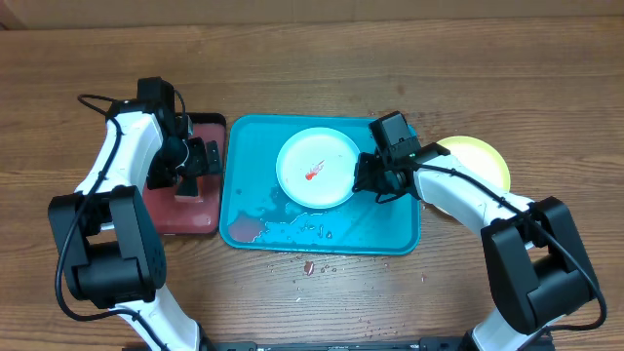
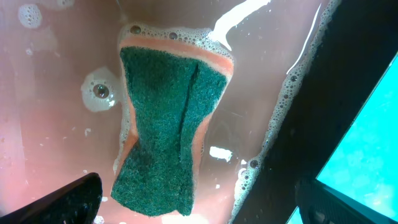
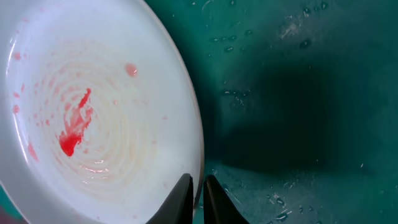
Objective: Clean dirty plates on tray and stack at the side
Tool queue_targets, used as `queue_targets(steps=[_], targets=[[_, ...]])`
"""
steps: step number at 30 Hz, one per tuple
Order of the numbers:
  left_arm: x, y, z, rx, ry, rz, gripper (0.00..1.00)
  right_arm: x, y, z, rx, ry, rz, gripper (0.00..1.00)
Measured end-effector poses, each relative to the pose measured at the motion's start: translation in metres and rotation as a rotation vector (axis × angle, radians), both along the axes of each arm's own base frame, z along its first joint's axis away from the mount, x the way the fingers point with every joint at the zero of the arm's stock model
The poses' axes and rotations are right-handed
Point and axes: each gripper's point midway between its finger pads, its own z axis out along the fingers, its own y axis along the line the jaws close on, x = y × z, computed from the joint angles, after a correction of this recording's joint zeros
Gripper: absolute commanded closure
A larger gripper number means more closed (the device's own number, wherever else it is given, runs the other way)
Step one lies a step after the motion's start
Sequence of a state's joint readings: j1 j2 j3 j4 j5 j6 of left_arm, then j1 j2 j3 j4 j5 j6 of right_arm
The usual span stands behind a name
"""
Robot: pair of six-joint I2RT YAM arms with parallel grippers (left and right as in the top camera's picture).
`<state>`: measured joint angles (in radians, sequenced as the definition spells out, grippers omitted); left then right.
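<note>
The sponge's narrow middle fits between my open fingers. I will next lower my left gripper into the reddish tray, then close it across the green-and-orange sponge's narrow middle point(image 1: 188, 182) point(image 2: 166, 132).
A white plate point(image 1: 317, 168) with a red sauce smear sits in the turquoise tray point(image 1: 390, 234). My right gripper point(image 1: 363, 179) is shut on the plate's right rim; the right wrist view shows the plate point(image 3: 93, 118) with my fingers point(image 3: 197, 199) pinching its edge. A yellow plate point(image 1: 480, 161) lies on the table right of the tray, partly under the right arm. My left gripper point(image 1: 200, 161) is open above a green-and-orange sponge point(image 2: 165, 134) in the reddish tray point(image 1: 185, 214). The cyan plate is not in view.
Soapy water and foam lie in the reddish tray point(image 2: 50, 93) and along the turquoise tray's front point(image 1: 283, 232). Small red crumbs point(image 1: 307, 266) lie on the wooden table in front of the tray.
</note>
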<state>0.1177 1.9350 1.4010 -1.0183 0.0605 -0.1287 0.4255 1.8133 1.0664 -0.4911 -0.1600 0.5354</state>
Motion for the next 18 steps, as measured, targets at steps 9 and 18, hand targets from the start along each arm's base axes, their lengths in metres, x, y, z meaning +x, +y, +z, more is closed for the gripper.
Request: queue_targets(steps=[9, 18], targets=[[0.0025, 0.0004, 0.0001, 0.002, -0.01, 0.0, 0.0, 0.0013, -0.0016, -0.0002, -0.032, -0.03, 0.063, 0.8], [0.005, 0.0007, 0.0001, 0.003, -0.02, 0.0, 0.0, 0.0034, 0.001, -0.006, -0.026, -0.03, 0.072, 0.79]])
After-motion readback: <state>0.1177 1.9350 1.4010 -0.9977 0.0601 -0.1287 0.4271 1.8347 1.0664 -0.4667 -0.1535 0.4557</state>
